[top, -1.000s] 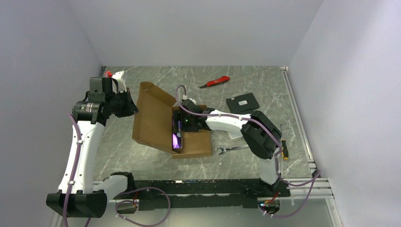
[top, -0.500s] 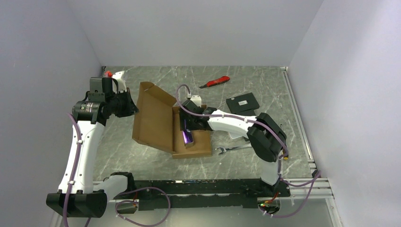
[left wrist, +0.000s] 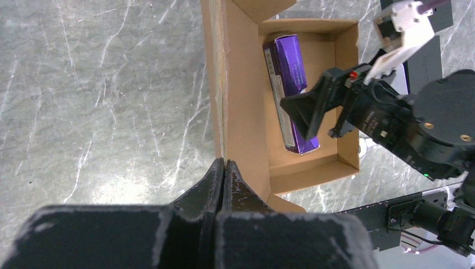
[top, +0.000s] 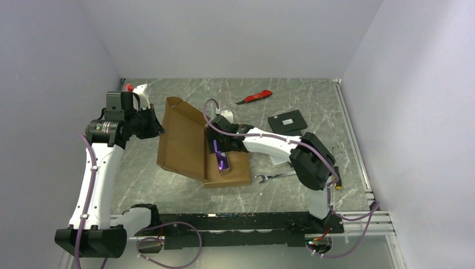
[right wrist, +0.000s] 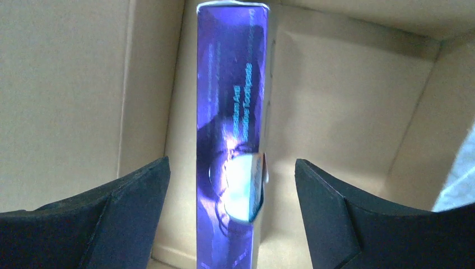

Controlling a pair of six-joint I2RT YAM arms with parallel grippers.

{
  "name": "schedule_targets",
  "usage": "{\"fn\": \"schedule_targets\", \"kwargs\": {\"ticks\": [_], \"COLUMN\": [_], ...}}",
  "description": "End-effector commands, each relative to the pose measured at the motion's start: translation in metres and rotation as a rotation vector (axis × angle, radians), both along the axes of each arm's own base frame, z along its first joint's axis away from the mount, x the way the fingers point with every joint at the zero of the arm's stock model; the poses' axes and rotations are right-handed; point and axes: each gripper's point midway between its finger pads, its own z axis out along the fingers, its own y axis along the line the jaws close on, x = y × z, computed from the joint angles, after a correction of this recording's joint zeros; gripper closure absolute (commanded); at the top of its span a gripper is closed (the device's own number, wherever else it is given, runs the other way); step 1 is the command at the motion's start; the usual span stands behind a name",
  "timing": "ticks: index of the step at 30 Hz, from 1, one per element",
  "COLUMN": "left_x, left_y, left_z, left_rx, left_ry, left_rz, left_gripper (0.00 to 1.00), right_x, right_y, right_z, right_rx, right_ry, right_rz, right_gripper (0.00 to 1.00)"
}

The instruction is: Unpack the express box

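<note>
My right gripper's fingers are on either side of both long sides of the purple carton below it. Next I will move my right gripper down to the carton and close it across the carton's width near the white patch (top: 220, 154) (right wrist: 231, 185).
The express box (top: 235, 174) is a brown cardboard carton lying open mid-table, its lid (top: 180, 139) standing raised to the left. My left gripper (top: 159, 129) is shut on the lid's edge, as the left wrist view (left wrist: 224, 168) shows. A long purple carton (top: 223, 162) lies inside the tray (left wrist: 330, 95); it shows in the left wrist view (left wrist: 291, 84) too. My right gripper (top: 217, 150) is open and low inside the box. In the right wrist view its fingers straddle the purple carton (right wrist: 232, 112) without touching it; the gripper (right wrist: 232, 188) holds nothing.
A red utility knife (top: 255, 97) lies at the back. A black flat box (top: 287, 122) lies right of the carton. A wrench (top: 274, 177) and a screwdriver (top: 336, 168) lie at the right front.
The purple carton has shifted from beside the raised lid toward the tray's middle. My right gripper has moved slightly back and left above it. The left arm has not moved.
</note>
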Motion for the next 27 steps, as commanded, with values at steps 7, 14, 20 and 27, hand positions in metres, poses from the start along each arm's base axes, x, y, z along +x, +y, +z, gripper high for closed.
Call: {"fn": "schedule_targets", "kwargs": {"ticks": [7,14,20,27], "left_x": [-0.004,-0.004,0.001,0.014], "left_y": [-0.005,-0.003,0.005,0.039], "left_z": [0.003,-0.001,-0.005,-0.011], "left_rx": [-0.020,-0.013,0.028,0.158], "left_ry": [-0.003,0.001,0.001,0.016], "left_rz": [-0.024,-0.016,0.012,0.122], "left_gripper": [1.00,1.00,1.00,1.00], "right_x": [0.014,0.016,0.019,0.027], "right_y": [0.009,0.005,0.009,-0.006], "right_z": [-0.025,-0.021,0.025,0.123], "right_rx": [-0.190,-0.244,-0.172,-0.093], "right_ry": [-0.088,-0.134,-0.198,-0.360], "right_rz": [0.029,0.015,0.019,0.004], "right_gripper": [0.27,0.54,0.67,0.67]}}
